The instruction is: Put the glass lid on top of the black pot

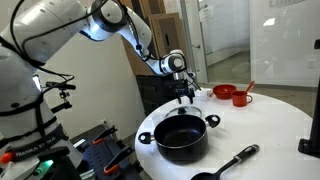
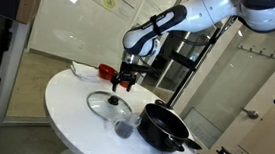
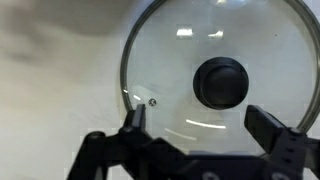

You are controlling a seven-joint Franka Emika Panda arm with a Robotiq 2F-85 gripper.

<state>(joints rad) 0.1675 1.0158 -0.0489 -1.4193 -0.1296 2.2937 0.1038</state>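
The dark knob (image 2: pixel 113 100) (image 3: pixel 220 83) stands below my gripper, ahead of its fingers. My gripper moves over it next, lowers and closes on its sides.
The glass lid (image 3: pixel 215 70), round with a metal rim and a dark knob, lies flat on the white table; it also shows in an exterior view (image 2: pixel 110 106) and faintly in the other (image 1: pixel 192 95). My gripper (image 3: pixel 200 122) hangs open right above the lid, its fingers spread either side of the knob and empty; it shows in both exterior views (image 1: pixel 186 97) (image 2: pixel 124 83). The black pot (image 1: pixel 181 136), wide and low with two side handles, stands uncovered nearer the table's front; in an exterior view (image 2: pixel 163 125) it sits beside the lid.
A small black long-handled serving spoon (image 1: pixel 222 168) lies by the table edge beside the pot. A red bowl (image 1: pixel 224 92) and a red cup (image 1: pixel 241 98) stand at the back of the round white table (image 1: pixel 270 125). A small clear jug with something dark in it stands near the lid.
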